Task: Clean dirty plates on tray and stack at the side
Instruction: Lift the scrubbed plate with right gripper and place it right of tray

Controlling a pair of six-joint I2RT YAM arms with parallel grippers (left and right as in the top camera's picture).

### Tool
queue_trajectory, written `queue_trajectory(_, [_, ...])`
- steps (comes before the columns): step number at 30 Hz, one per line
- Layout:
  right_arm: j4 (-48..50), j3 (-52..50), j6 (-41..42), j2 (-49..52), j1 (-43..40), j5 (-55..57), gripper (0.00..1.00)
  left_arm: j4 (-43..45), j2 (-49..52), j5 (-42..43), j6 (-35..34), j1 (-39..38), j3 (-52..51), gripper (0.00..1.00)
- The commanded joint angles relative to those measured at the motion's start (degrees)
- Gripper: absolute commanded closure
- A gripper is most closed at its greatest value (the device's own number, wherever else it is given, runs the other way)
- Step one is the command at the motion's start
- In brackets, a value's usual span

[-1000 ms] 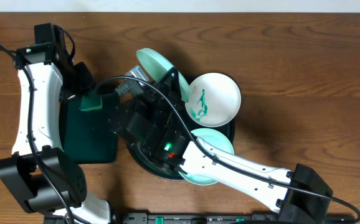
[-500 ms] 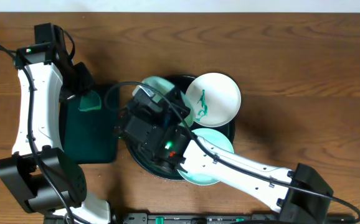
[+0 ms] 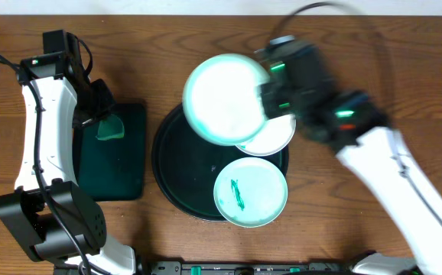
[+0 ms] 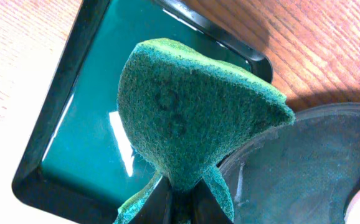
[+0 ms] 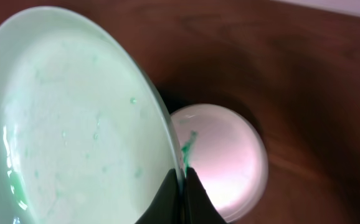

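Note:
My right gripper next lowers the mint plate rightward in the overhead view.
My right gripper (image 3: 267,90) is shut on the rim of a mint plate (image 3: 225,98) and holds it raised over the far part of the round black tray (image 3: 177,187). The plate fills the left of the right wrist view (image 5: 74,118), with the jaws (image 5: 181,180) pinching its edge. A second plate (image 3: 276,136) with a teal scribble lies partly under it at the tray's far right, also in the right wrist view (image 5: 220,162). A third scribbled plate (image 3: 250,191) lies at the tray's near right. My left gripper (image 4: 183,202) is shut on the teal-green sponge (image 4: 186,118), which also shows overhead (image 3: 112,126).
A rectangular dark green tray (image 3: 114,164) lies left of the round tray, under the sponge; it also shows in the left wrist view (image 4: 74,130). Bare wooden table (image 3: 404,61) surrounds both trays.
My right arm has swung from over the round tray's left part to the right, lifting the plate off the tray and turning it face up. The left arm has stayed still.

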Motion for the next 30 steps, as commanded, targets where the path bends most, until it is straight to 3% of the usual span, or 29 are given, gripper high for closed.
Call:
queue_trajectory(1, [-3.9,0.9,3.5,-4.5,-10.1,-14.7,0.99,-0.5,-0.1,-0.7,1.2,0.1,0.0,0.93])
queue_trajectory(6, [-13.6,0.7,3.1,-7.1,-26.6,-15.6,0.99,-0.4,-0.1,-0.7,1.2,0.1,0.0,0.93])
queue_trajectory(12, [-17.9,-6.7,1.7,-5.5,-37.2,-10.7,0.99,-0.4,-0.1,-0.7,1.2,0.0,0.0,0.93])
queue_trajectory(22, [-3.6,-27.3,-0.7,-0.2,-45.0,-7.8,0.99,-0.4,-0.1,-0.7,1.2,0.0,0.0,0.93])
queue_trajectory(30, [6.8,-31.1,-8.7,6.9,-46.6,-7.7,0.99,-0.4,-0.1,-0.7,1.2,0.0,0.0,0.93])
